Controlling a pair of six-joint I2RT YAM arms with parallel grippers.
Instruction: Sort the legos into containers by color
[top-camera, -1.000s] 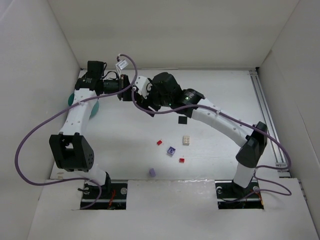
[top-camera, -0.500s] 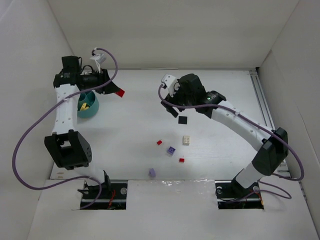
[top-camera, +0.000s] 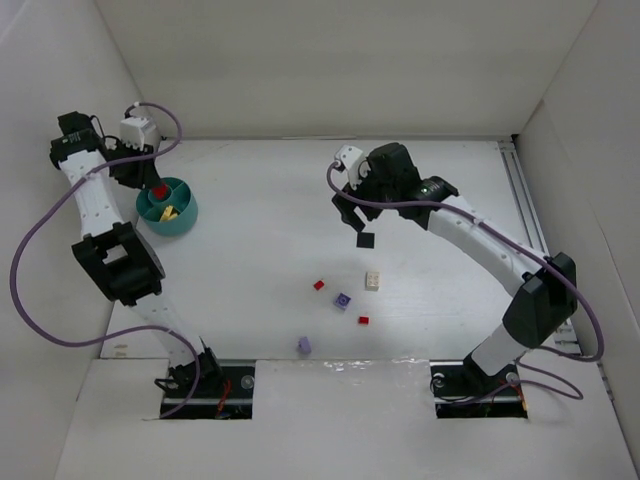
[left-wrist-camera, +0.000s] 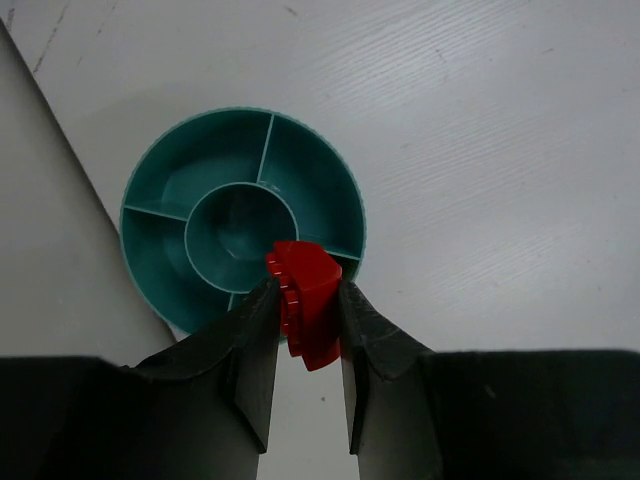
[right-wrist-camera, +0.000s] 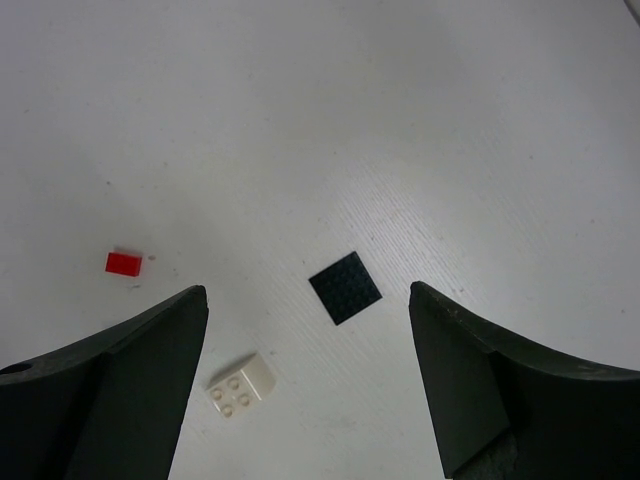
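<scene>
My left gripper holds the red brick and will shift away from the wall, lower to the bowl's section facing the open table (top-camera: 183, 194) (left-wrist-camera: 312, 190) and release there, since it is empty.
My left gripper (left-wrist-camera: 306, 291) is shut on a red brick (left-wrist-camera: 308, 305) and holds it above the near rim of the round teal bowl (left-wrist-camera: 150, 285), which is divided into compartments. In the top view the red brick (top-camera: 159, 190) hangs over the bowl (top-camera: 183, 222), and a yellow piece (top-camera: 170, 212) lies inside it. My right gripper (right-wrist-camera: 308, 295) is open and empty above the flat black square (right-wrist-camera: 345, 288). A cream brick (right-wrist-camera: 241, 385) and a small red brick (right-wrist-camera: 124, 262) lie beside it.
Loose on the table in the top view are the black square (top-camera: 366, 240), the cream brick (top-camera: 373, 280), two small red bricks (top-camera: 319, 285) (top-camera: 363, 320) and two purple bricks (top-camera: 343, 301) (top-camera: 304, 344). White walls enclose the table; the bowl stands near the left wall.
My left arm swung left from the table's middle to over the bowl, carrying the red brick. My right arm drew away to the right and now hovers open over the black square.
</scene>
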